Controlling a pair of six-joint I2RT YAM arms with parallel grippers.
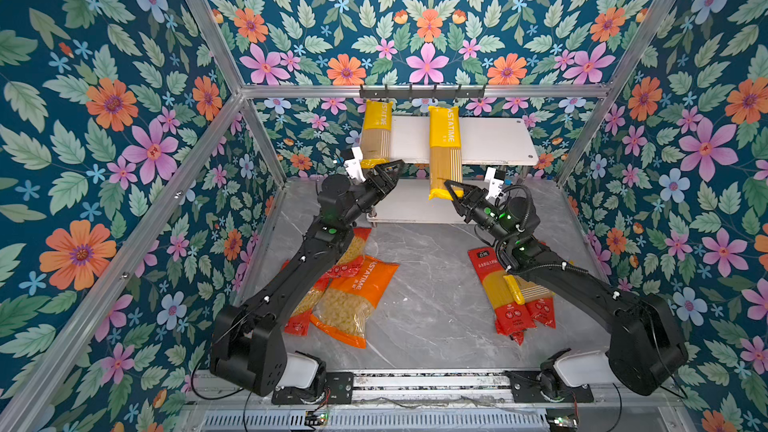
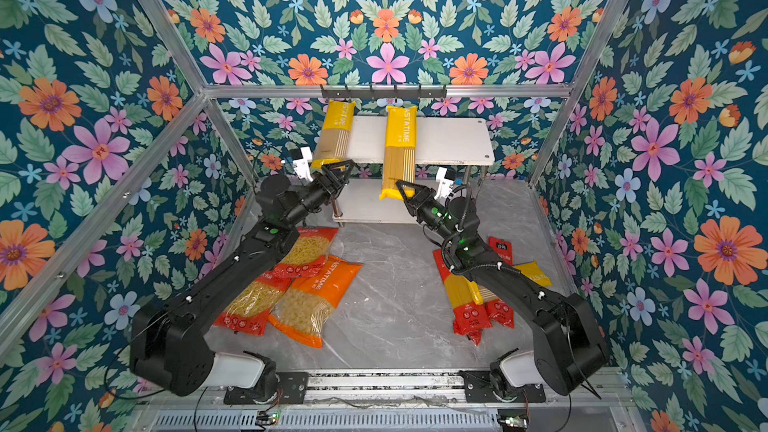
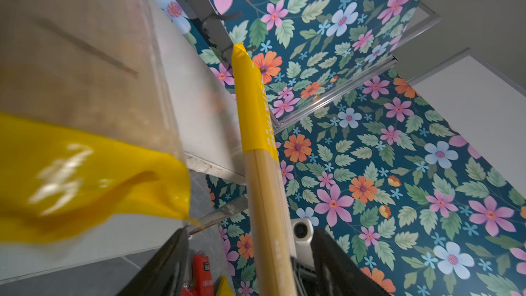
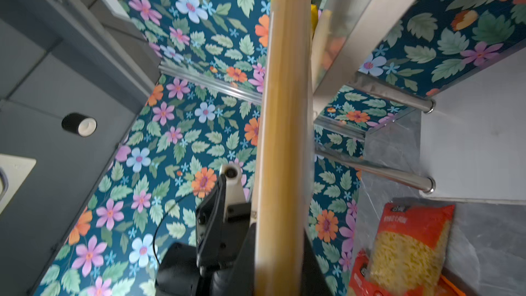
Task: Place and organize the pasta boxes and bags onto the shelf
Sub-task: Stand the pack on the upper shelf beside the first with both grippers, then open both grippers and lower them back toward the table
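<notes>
The bare top board beside the first yellow pack is above and outward, so my right gripper needs to lift the slanting pack outward onto that board next and let it go.
The shelf (image 1: 490,139) (image 2: 449,139) stands at the back. A yellow PASTATIME pack (image 1: 376,135) (image 3: 85,177) lies on the left end of its top board, overhanging the front edge. My left gripper (image 1: 392,166) (image 3: 249,233) is open just below that pack's lower end, with nothing between its fingers. A second yellow pack (image 1: 444,147) (image 4: 284,109) slants across the middle of the top board, and its lower end sticks out in front. My right gripper (image 1: 454,191) (image 4: 280,240) is shut on that lower end.
An orange macaroni bag (image 1: 355,297) and two red macaroni bags (image 1: 353,253) lie on the floor under the left arm. Red spaghetti packs (image 1: 509,305) and a yellow pack (image 1: 514,289) lie under the right arm. A black hook rail (image 1: 422,91) hangs above the shelf.
</notes>
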